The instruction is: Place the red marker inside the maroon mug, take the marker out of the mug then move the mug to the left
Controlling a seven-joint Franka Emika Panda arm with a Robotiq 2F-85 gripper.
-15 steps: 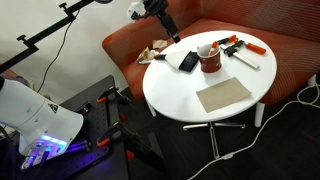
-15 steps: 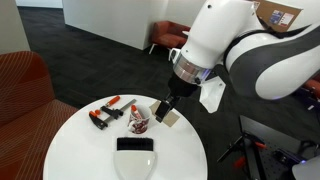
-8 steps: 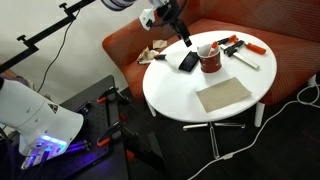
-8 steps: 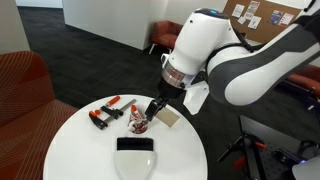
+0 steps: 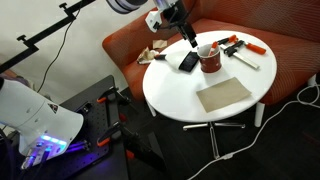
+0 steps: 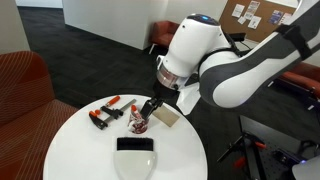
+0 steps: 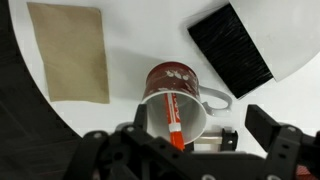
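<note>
Next I need to lower my gripper toward the mug's opening, bringing its spread fingers around the red marker's top end (image 5: 214, 46) (image 7: 177, 138), because that end reaches up to the mug's rim.
The maroon mug (image 7: 170, 76) stands on the round white table (image 7: 130, 20), and it also shows in both exterior views (image 5: 210, 59) (image 6: 139, 123). The red marker (image 7: 172, 116) leans inside the mug against its pale wall, with its top end sticking up above the rim. My gripper (image 7: 200, 138) hovers just short of the mug, up and to one side of it, in both exterior views (image 5: 189, 38) (image 6: 148, 107). Its fingers are spread wide. They hold nothing.
A black-bristled brush (image 7: 230, 45) lies beside the mug and a brown cloth (image 7: 70, 52) lies further off. Orange-and-black clamps (image 5: 236, 44) (image 6: 104, 113) lie behind the mug. An orange sofa (image 5: 290, 60) wraps the table's far side.
The arm has moved across the table toward the mug. The mug and the other things on the table have not moved.
</note>
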